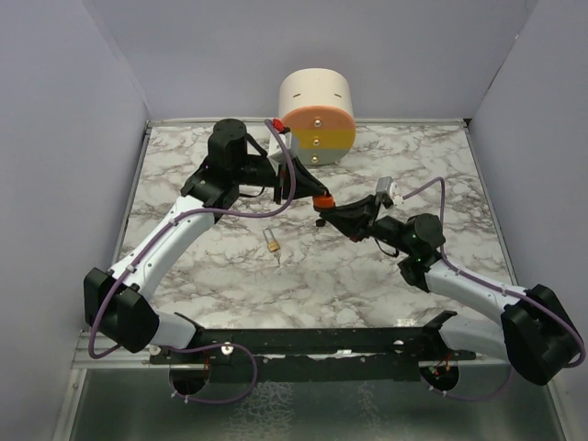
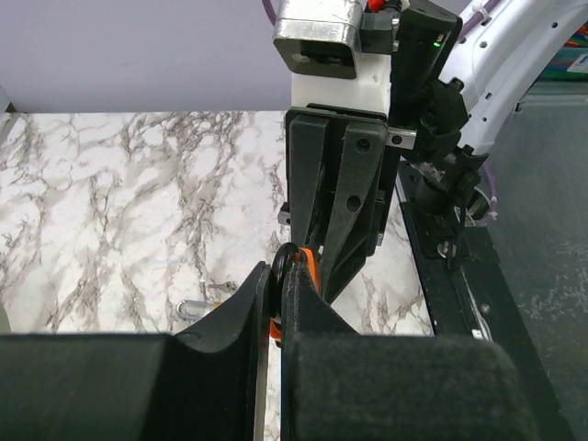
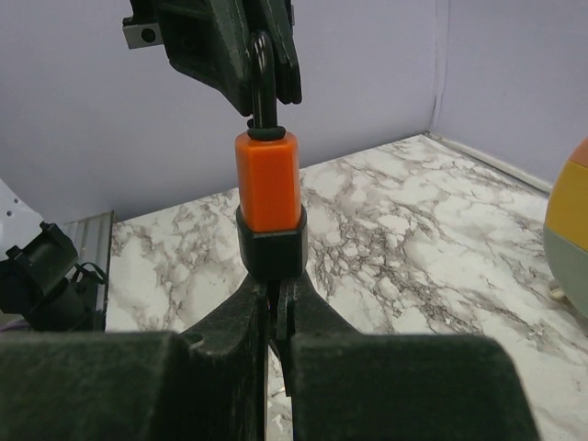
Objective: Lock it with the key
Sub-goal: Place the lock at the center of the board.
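Note:
I need to pull the key out of the padlock with my right gripper while my left gripper holds the shackle. Then I need to bring the key down onto the table.
An orange padlock (image 3: 266, 179) with a black base and a black shackle (image 3: 261, 73) hangs in the air between my two grippers; it shows small in the top view (image 1: 322, 200). My left gripper (image 2: 278, 280) is shut on the shackle (image 2: 278, 265), gripping it from the far side. My right gripper (image 3: 276, 289) is shut on a thin black piece, the key's head (image 3: 281, 299), right under the padlock's base. The key's blade is hidden. In the top view the left gripper (image 1: 308, 186) and the right gripper (image 1: 325, 214) meet at mid-table.
A small brass padlock (image 1: 272, 241) with a silvery shackle lies on the marble table (image 1: 220, 276) in front of the grippers; it also shows in the left wrist view (image 2: 195, 310). A cream cylinder with orange, yellow and teal bands (image 1: 317, 115) stands at the back wall.

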Tool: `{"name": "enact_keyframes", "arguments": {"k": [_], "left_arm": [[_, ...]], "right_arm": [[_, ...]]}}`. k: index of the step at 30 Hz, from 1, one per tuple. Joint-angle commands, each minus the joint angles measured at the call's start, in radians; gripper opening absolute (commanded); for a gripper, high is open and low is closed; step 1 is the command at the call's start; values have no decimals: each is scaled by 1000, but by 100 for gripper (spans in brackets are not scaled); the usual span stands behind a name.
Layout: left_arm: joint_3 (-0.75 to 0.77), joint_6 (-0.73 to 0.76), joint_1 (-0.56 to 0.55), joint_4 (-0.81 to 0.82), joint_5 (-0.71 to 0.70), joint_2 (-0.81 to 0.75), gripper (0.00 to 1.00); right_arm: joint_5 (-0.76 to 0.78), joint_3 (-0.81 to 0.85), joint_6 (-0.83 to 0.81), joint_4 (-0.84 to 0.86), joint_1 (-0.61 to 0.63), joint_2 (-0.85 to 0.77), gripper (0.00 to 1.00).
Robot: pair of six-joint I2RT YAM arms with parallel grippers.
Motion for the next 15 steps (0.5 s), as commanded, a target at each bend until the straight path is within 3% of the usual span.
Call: {"name": "enact_keyframes", "arguments": {"k": [1,9,15], "left_arm": [[31,-58,23,167,-62,-25,0],[24,-104,50,333,-188,-48,0],[78,-34,57,167,-175,9,0]], "right_arm": [[-17,-57,-5,-24,4,-4,2],[-4,-134,-3,-41,6,-29,2],[94,-160,-8,-58,7,-67,2]]}}
